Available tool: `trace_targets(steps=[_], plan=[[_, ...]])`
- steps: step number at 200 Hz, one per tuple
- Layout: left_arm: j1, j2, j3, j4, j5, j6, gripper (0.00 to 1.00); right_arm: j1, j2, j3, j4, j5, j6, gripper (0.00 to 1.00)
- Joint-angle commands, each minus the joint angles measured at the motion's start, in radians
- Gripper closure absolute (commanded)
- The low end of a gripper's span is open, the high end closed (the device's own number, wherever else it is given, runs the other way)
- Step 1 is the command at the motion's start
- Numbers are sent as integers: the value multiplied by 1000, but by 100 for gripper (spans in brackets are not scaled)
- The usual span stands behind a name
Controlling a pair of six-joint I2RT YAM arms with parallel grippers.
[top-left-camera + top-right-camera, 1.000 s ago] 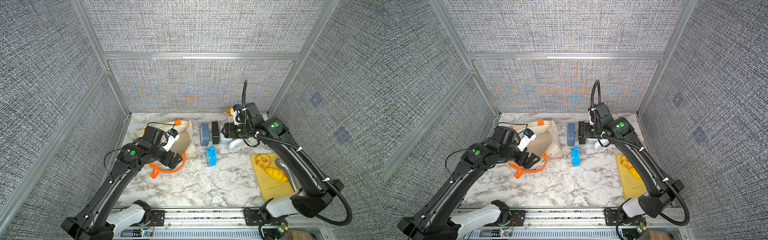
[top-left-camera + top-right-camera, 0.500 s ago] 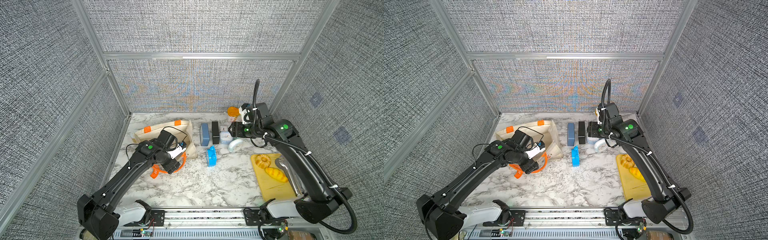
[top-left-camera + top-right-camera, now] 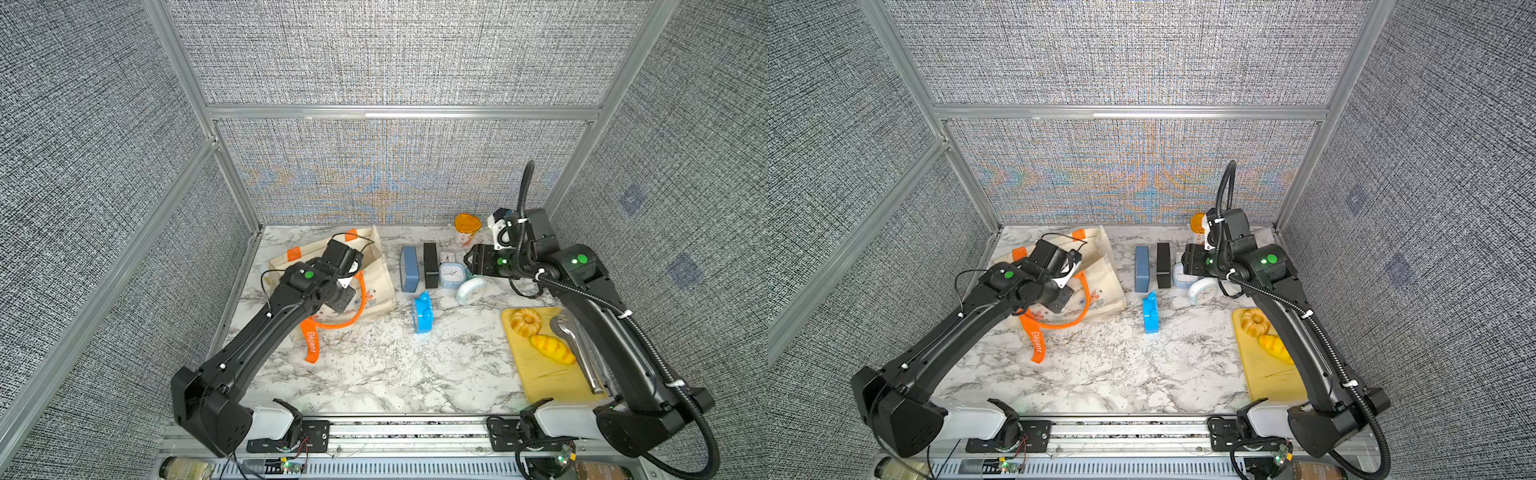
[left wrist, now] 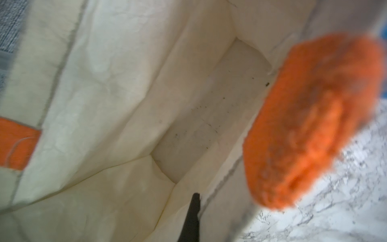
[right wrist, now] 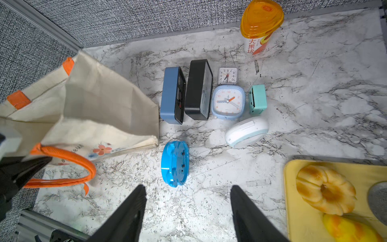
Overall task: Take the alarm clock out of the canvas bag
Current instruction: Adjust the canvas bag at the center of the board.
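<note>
The bag's bottom is bare, so my left gripper will next swing the bag's front side outward toward the far end of the blue box clock (image 3: 409, 250) and let go there.
The canvas bag (image 3: 376, 286) stands at the back left, cream with orange handles (image 3: 357, 307). My left gripper (image 3: 348, 289) is at its near rim, shut on the fabric. In the left wrist view one dark finger (image 4: 194, 211) lies against the inside of the bag (image 4: 104, 83) wall, and the other is hidden behind the cloth. The bag floor (image 4: 209, 117) is bare, with no alarm clock on it. Several alarm clocks lie on the table outside, among them a bright blue clock (image 5: 174, 163) and a light-blue square clock (image 5: 228, 102). My right gripper (image 5: 186, 188) hovers open above them.
A blue box clock (image 3: 409, 268), a black clock (image 3: 431, 264) and a white round clock (image 3: 471, 289) sit close together right of the bag. An orange-lidded jar (image 3: 467, 228) stands by the back wall. A yellow board (image 3: 540, 374) with bread and tongs lies front right.
My left gripper has swung in to the bag's near rim and shut on it. My right arm has drawn back to the right, away from the clocks, jaws unchanged.
</note>
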Motion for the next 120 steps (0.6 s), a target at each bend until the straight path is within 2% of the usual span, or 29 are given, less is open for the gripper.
trace_targets(steps=[1,24,47,62,94,120], plan=[[11,89,106,-67,-9,-237,100,-6,-25,-22,29,-13,11,33],[13,238,254,-156,16,-447,100,-16,-54,-48,37,-17,14,33],[16,366,402,-227,10,-588,100,-26,-84,-68,43,-20,15,33],[21,423,458,-226,23,-651,100,-37,-104,-80,44,-26,13,33],[35,516,583,-152,122,-771,100,-54,-135,-106,43,-31,4,33],[47,616,710,-86,251,-826,100,-65,-150,-140,65,-53,11,33]])
